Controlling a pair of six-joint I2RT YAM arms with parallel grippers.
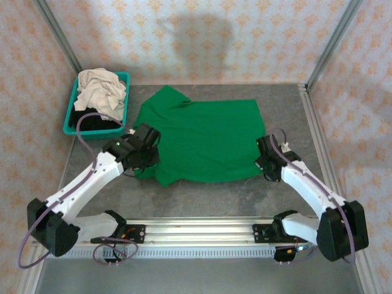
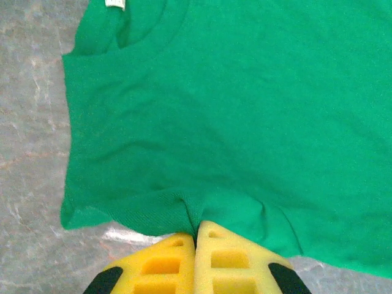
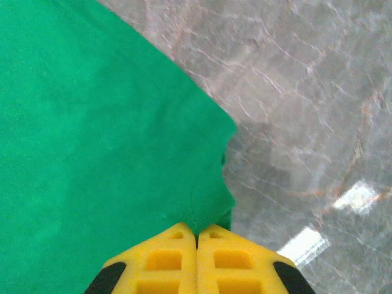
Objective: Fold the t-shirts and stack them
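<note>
I will use my left gripper to carry the pinched near edge outward over the shirt's collar end [image 1: 150,117] and let go there, as the shirt is still spread out.
A bright green t-shirt [image 1: 205,138] lies spread on the grey table, its collar toward the left. My left gripper [image 1: 147,160] is shut on the shirt's near left edge; in the left wrist view the yellow fingertips [image 2: 196,229] pinch a fold of the green t-shirt [image 2: 233,110]. At the shirt's near right corner my right gripper [image 1: 264,163] is shut too, and the right wrist view has its fingertips [image 3: 197,231] clamped on the green t-shirt [image 3: 92,141] hem. A cream-white t-shirt [image 1: 101,89] lies crumpled over a black t-shirt [image 1: 95,124] in the basket.
The teal plastic basket [image 1: 125,86] stands at the back left, close to the green shirt's sleeve. Patterned walls with metal posts [image 1: 331,43] close in the back and sides. Bare grey table [image 1: 288,110] lies to the right of the shirt and in front of it.
</note>
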